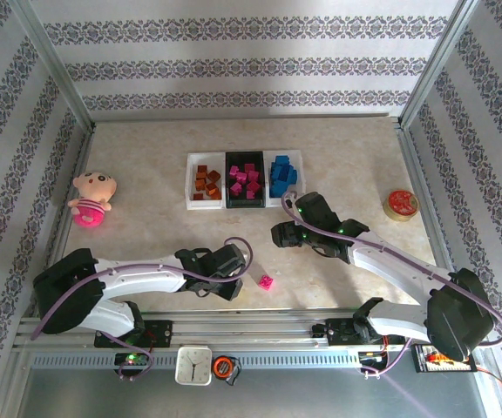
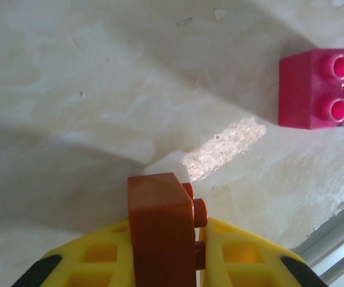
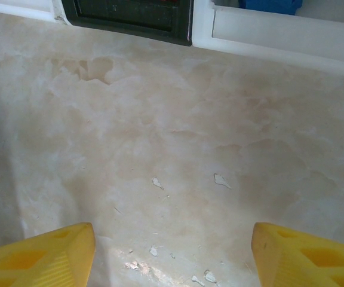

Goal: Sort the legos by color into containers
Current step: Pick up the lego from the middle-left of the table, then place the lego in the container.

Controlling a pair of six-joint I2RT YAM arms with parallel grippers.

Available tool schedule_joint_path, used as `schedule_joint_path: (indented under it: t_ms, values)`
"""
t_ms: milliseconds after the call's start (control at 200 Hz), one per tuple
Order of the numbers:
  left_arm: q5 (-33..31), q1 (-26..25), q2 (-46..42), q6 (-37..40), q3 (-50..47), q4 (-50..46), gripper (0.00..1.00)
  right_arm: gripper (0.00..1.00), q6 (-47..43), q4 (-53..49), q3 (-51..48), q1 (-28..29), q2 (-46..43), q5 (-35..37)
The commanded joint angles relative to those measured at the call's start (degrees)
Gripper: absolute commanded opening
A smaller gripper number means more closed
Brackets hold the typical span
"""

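Observation:
I need to lift my left gripper and carry it outward over the white tray with orange-brown legos. I should release the lego there, because its color matches theirs.
My left gripper [image 1: 237, 291] [image 2: 165, 234] is shut on an orange-brown lego [image 2: 160, 230], its studs pointing right, just above the table near the front edge. A pink lego [image 1: 267, 281] [image 2: 321, 89] lies loose on the table to its right. The containers stand in a row at the back: a white tray [image 1: 190, 185] with orange-brown legos [image 1: 206, 181], a black tray [image 1: 228, 179] [image 3: 130, 17] with pink legos [image 1: 246, 178], and a white tray [image 1: 298, 162] [image 3: 279, 37] with blue legos [image 1: 281, 171] [image 3: 270, 5]. My right gripper [image 1: 279, 233] [image 3: 172, 254] hangs open over bare table in front of the trays.
A pink plush doll [image 1: 91, 198] lies at the left edge and a round red tin [image 1: 401, 204] at the right. Patterned walls enclose the table. A small clock [image 1: 193, 364] sits on the front rail between the arm bases.

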Motion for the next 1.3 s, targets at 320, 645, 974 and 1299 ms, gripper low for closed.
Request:
schedule_joint_path:
  t_ms: [320,645,974,1299]
  values:
    - [-9.05,27.6,-10.2,6.5,7.06,0.1,0.15,0.7,0.54,0.34,-0.11,0.74,-0.42,1.31]
    - [-10.75,37.62,12.59,11.91,27.55,2.42,0.15,0.7,0.74,-0.8,-1.07,0.69,-1.89,1.87]
    - [-11.67,40.46,27.68,14.91,43.02,-1.5,0.31,0.7,0.92,-1.84,-2.23,0.7,-3.38,1.62]
    - [-5.96,40.83,24.72,13.05,45.68,-1.59,0.62,0.72,-0.35,-1.64,-4.28,6.27,-2.06,-2.79]
